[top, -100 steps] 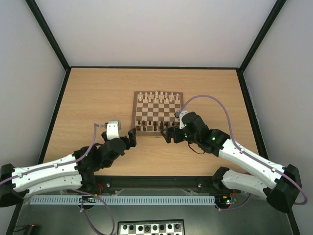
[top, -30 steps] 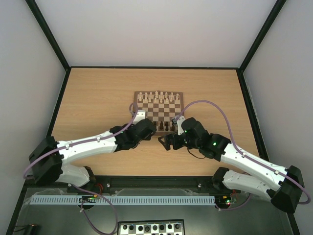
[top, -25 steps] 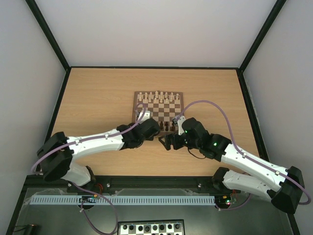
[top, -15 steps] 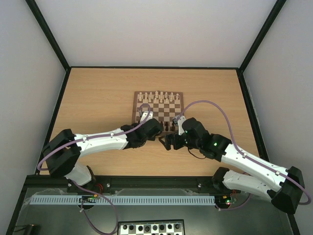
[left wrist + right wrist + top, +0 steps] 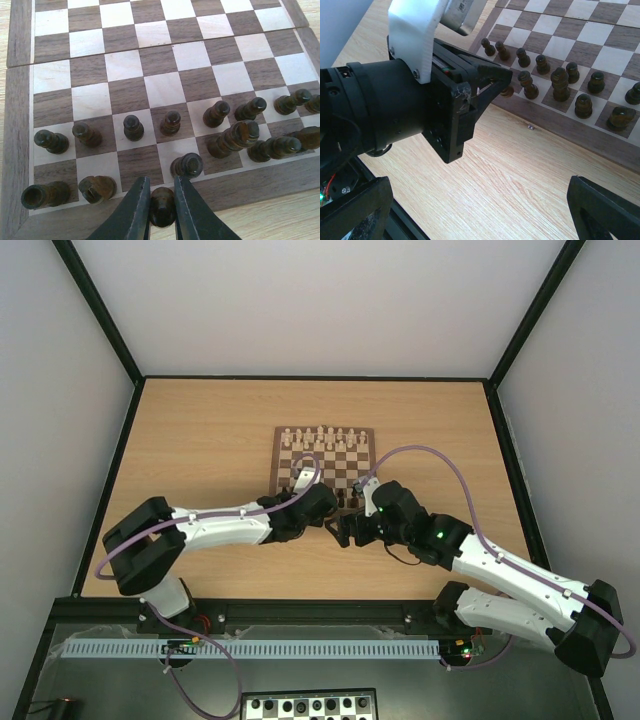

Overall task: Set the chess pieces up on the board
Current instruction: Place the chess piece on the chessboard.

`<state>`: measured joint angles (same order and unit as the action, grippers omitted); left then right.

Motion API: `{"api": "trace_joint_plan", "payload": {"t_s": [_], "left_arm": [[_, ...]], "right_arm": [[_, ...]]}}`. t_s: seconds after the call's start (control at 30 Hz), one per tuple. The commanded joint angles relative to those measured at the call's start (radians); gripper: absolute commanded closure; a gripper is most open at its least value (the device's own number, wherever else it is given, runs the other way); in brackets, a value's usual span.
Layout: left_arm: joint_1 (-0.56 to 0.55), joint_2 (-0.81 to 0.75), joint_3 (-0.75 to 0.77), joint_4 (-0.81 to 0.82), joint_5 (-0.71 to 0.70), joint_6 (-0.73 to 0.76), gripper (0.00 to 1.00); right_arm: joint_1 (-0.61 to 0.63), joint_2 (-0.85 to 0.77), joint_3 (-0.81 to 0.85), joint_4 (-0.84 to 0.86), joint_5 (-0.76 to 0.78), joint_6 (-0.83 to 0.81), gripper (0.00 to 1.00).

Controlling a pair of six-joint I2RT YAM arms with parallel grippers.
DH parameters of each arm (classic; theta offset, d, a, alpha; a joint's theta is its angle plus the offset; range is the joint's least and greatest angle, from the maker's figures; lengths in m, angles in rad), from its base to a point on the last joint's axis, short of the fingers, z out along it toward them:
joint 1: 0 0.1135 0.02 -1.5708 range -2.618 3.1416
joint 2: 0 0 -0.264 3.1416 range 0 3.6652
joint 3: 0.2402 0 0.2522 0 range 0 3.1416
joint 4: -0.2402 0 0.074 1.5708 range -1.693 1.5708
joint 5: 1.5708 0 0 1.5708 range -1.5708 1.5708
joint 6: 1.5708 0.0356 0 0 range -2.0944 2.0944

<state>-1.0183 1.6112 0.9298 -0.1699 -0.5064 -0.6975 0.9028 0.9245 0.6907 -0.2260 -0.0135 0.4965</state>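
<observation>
Next, my left gripper should ease outward and down and release the dark piece on the near row's empty dark square, since that gap lies outward and below its fingers.
The board (image 5: 330,466) lies mid-table, with pale chessmen (image 5: 320,436) along its far rows. Dark chess pieces (image 5: 133,127) stand in its two near rows, some leaning. My left gripper (image 5: 161,186) is shut on one dark piece (image 5: 162,206), held just above the board's near border beside a standing dark piece (image 5: 186,165). The top view puts this gripper (image 5: 325,502) at the board's near edge. My right gripper (image 5: 477,185) hangs open over bare table in front of the board (image 5: 560,42), nothing between its fingers, with the left gripper (image 5: 502,82) close ahead of it.
A black-and-white board (image 5: 310,706) sits below the table's near edge, behind the arm bases. A small metal speck (image 5: 531,127) lies on the table by the board's border. Black frame rails bound the table. The two grippers are close together.
My left arm has stretched forward and to the right, and its gripper has carried a dark piece to the board's near edge. The right arm has barely shifted over the last second.
</observation>
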Motion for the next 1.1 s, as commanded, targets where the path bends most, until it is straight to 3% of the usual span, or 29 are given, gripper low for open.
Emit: {"api": "trace_joint_plan", "payload": {"t_s": [0.0, 0.67, 1.07], "left_arm": [[0.013, 0.015, -0.012, 0.032, -0.029, 0.017, 0.94], [0.055, 0.073, -0.046, 0.12, -0.027, 0.051, 0.92], [0.06, 0.08, -0.048, 0.128, -0.015, 0.054, 0.84]], "right_arm": [[0.002, -0.007, -0.016, -0.029, 0.013, -0.01, 0.04], [0.003, 0.02, -0.016, -0.021, 0.014, -0.013, 0.04], [0.002, 0.027, -0.016, -0.02, 0.012, -0.015, 0.04]]}}
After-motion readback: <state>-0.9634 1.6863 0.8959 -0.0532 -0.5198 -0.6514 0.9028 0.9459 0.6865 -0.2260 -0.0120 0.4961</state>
